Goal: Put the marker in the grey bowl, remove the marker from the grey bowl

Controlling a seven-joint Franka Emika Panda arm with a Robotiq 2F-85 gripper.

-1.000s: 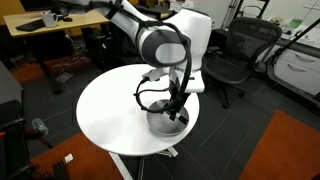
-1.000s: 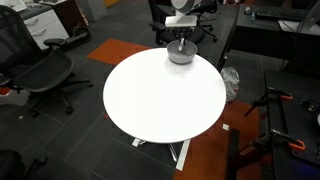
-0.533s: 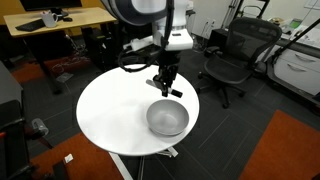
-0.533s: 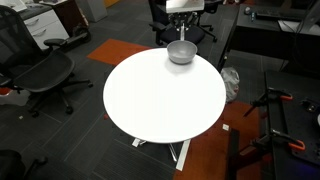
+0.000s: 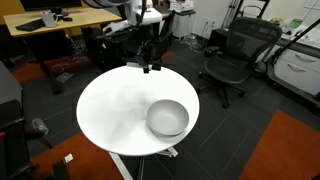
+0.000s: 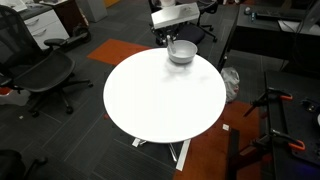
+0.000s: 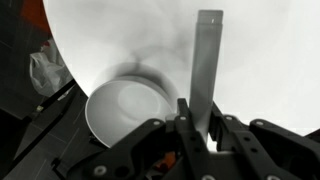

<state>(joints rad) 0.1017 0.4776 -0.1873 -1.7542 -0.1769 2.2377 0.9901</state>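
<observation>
My gripper should lower the marker onto the clear, bare white tabletop beside the grey bowl, since that spot is below my gripper, and release it there.
The grey bowl stands on the round white table; it shows in both exterior views and looks empty in the wrist view. My gripper hangs above the table edge, up and away from the bowl, and also shows in an exterior view. In the wrist view the jaws are shut on the marker, a thin stick that looks grey here and points away from the jaws over the white tabletop. The marker can be made out in both exterior views.
Black office chairs stand around the table. A wooden desk with clutter stands behind it. A plastic bag lies on the floor by the table. Orange carpet patches lie on the floor.
The gripper has risen out of the bowl and moved away from it across the table, carrying the marker. The bowl has stayed in place.
</observation>
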